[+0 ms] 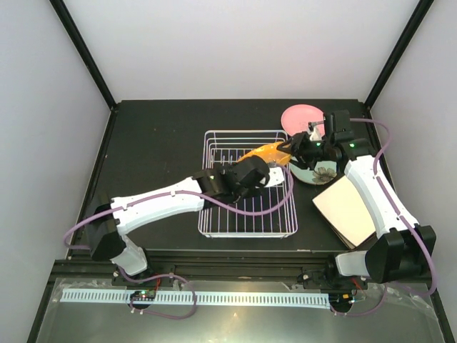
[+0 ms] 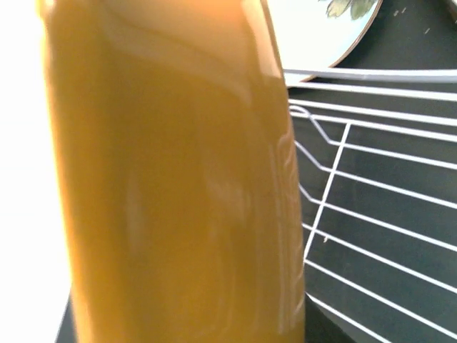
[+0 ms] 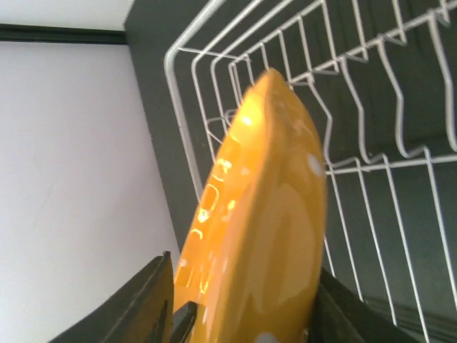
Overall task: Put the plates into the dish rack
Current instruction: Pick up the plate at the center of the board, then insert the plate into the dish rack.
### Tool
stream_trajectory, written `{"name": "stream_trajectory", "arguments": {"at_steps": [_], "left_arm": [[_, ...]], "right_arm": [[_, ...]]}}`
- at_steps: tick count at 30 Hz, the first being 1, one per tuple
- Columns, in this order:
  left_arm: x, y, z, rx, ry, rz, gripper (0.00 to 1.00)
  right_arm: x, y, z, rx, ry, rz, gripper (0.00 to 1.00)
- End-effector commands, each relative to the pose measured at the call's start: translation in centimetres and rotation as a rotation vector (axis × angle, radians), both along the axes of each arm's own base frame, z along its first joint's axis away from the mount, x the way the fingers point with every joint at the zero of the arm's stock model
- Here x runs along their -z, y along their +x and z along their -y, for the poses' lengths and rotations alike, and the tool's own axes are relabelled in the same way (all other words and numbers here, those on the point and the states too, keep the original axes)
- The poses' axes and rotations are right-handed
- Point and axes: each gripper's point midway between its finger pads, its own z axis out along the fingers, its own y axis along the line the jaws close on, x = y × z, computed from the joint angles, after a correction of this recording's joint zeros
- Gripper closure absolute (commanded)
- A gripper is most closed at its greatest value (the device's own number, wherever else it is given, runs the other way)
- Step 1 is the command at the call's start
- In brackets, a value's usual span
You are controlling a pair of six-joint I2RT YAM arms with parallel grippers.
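Note:
The rack's far corner (image 1: 220,154) to the left in the top view is empty, so the robot will swing its left gripper over it while turning the gripper, lower the orange plate and release it.
A small orange plate (image 1: 265,152) hangs on edge over the far right part of the white wire dish rack (image 1: 246,232). My left gripper (image 1: 263,167) is shut on the plate's near end. The plate (image 2: 178,179) fills the left wrist view and hides the fingers. My right gripper (image 1: 294,148) is at the plate's far end. In the right wrist view its fingers (image 3: 146,304) flank the plate's rim (image 3: 271,214) with a thin gap, so it is open. A pink plate (image 1: 300,116), a pale green flowered plate (image 1: 321,171) and a cream square plate (image 1: 350,207) lie right of the rack.
Upright tines of the rack (image 3: 357,121) stand just below the orange plate. The green plate's rim (image 2: 335,28) lies close against the rack's right wall (image 2: 371,75). Grey walls enclose the black table (image 1: 157,143).

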Motion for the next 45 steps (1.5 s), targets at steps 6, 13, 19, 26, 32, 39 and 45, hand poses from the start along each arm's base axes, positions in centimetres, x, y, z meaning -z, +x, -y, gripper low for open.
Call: {"name": "stream_trajectory", "arguments": {"at_steps": [6, 13, 19, 26, 32, 39, 45], "left_arm": [[-9.6, 4.7, -7.6, -0.279, -0.454, -0.049, 0.87], [-9.7, 7.0, -12.9, -0.498, -0.637, -0.153, 0.98], [-9.6, 8.0, -13.9, -0.603, -0.759, -0.196, 0.98], [-10.5, 8.3, -12.6, -0.619, -0.899, -0.327, 0.98], [-9.2, 8.1, -12.5, -0.664, -0.976, -0.43, 0.98], [-6.7, 8.0, -12.4, -0.701, -0.999, -0.473, 0.98], [-4.9, 9.0, -12.0, -0.715, -0.993, -0.463, 0.98]], "right_arm": [[-3.9, 1.3, 1.1, -0.024, -0.058, 0.217, 0.23], [-3.9, 1.6, 4.1, 0.044, -0.127, 0.235, 0.14], [-3.2, 1.6, 4.4, 0.048, -0.136, 0.225, 0.13], [-2.2, 1.4, 4.7, 0.042, -0.151, 0.21, 0.13], [-1.2, 1.1, 5.2, 0.047, -0.158, 0.192, 0.13], [-0.9, 0.8, 6.2, 0.062, -0.166, 0.187, 0.13], [-0.6, 0.6, 7.3, 0.077, -0.201, 0.186, 0.13]]}}
